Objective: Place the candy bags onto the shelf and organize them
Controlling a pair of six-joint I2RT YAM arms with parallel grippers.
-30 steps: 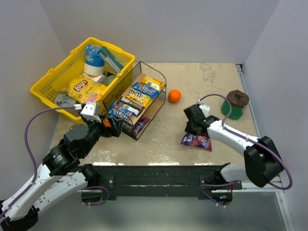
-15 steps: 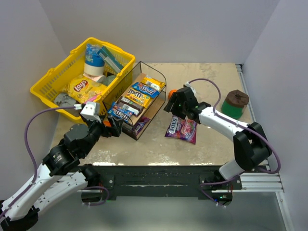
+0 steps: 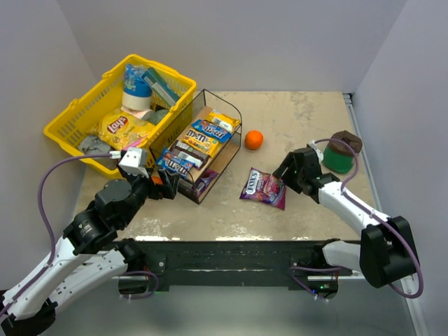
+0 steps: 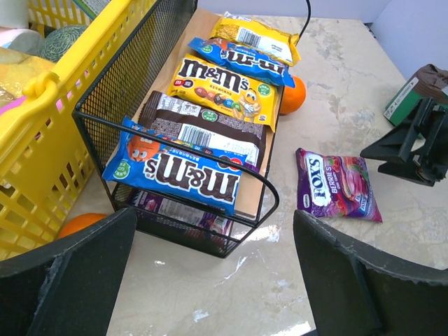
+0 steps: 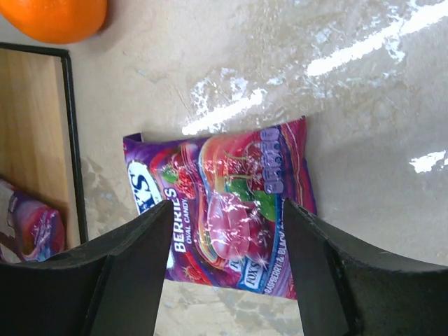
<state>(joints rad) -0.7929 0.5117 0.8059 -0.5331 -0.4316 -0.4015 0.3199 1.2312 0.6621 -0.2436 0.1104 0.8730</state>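
Next, my right gripper moves down and slightly back onto the purple Fox's candy bag's edge away from the shelf, since that edge lies nearest its open fingers.
A purple Fox's candy bag [image 3: 264,187] [image 4: 338,185] [image 5: 231,175] lies flat on the table, right of the shelf [image 3: 222,155]. My right gripper [image 3: 285,172] [image 5: 227,210] is open just right of and above that bag, with nothing held. Several candy bags lie in a row on the top board of the shelf [image 4: 260,204], a blue M&M's packet [image 4: 183,173] nearest me. Another purple packet [image 4: 183,213] rests on the lower tier. My left gripper [image 3: 166,186] [image 4: 213,266] stands wide open at the shelf's near left corner, empty.
An orange [image 3: 254,140] [image 4: 292,94] sits beside the shelf's far right end. The yellow basket [image 3: 73,117], holding a Lay's bag [image 3: 122,128], stands against the shelf's left side. A green container with a brown lid [image 3: 341,150] is at the right edge.
My right gripper carried the purple bag left toward the shelf, opened and let it go, then drew back to the right. The left arm has not moved.
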